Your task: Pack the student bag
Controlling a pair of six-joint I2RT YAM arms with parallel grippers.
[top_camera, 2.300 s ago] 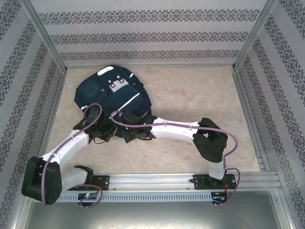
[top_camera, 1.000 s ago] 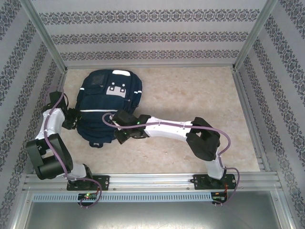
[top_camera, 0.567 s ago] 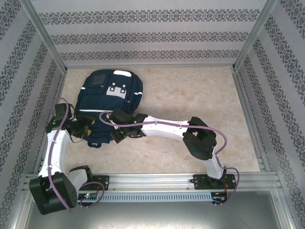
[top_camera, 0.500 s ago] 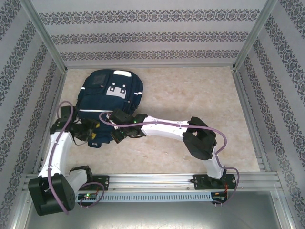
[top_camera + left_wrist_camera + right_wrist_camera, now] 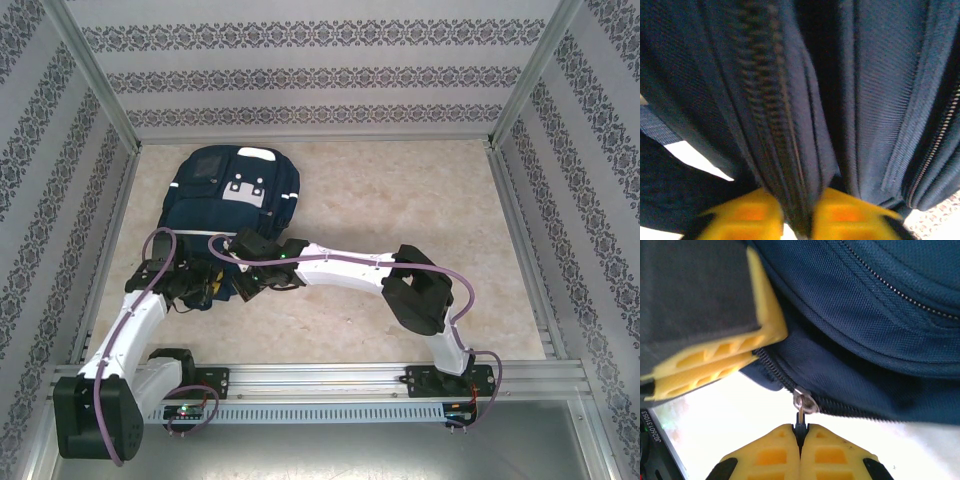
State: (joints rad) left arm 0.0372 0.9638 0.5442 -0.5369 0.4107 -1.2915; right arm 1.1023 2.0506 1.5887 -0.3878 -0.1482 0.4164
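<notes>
The zip pull goes outward next in my right gripper to the bag's side edge (image 5: pixel 290 207) by the bare tabletop and is released, since the zip runs on past the slider.
The student bag (image 5: pixel 232 205), a navy backpack with a thin white stripe, lies flat at the table's far left. Both grippers are at its near edge, side by side. In the left wrist view my left gripper (image 5: pixel 800 220) is shut on a fold of the bag's fabric (image 5: pixel 790 125) beside a zip. My right gripper (image 5: pixel 800 432) is shut on the dark zip pull (image 5: pixel 800 424), which hangs from a silver slider (image 5: pixel 804 404) on the bag's edge. The left gripper's yellow fingers (image 5: pixel 715 360) press the bag just left of that slider. From above, the left gripper (image 5: pixel 208 287) and the right gripper (image 5: pixel 243 283) almost touch.
Patterned walls and metal frame posts (image 5: pixel 100 80) close in the table on three sides. The aluminium base rail (image 5: pixel 330 380) runs along the near edge. Bare beige tabletop (image 5: pixel 420 200) stretches to the right of the bag.
My left arm has swung from the bag's left side round to its near edge and shut on the fabric. The right arm has shifted a little to the left and keeps its hold on the pull.
</notes>
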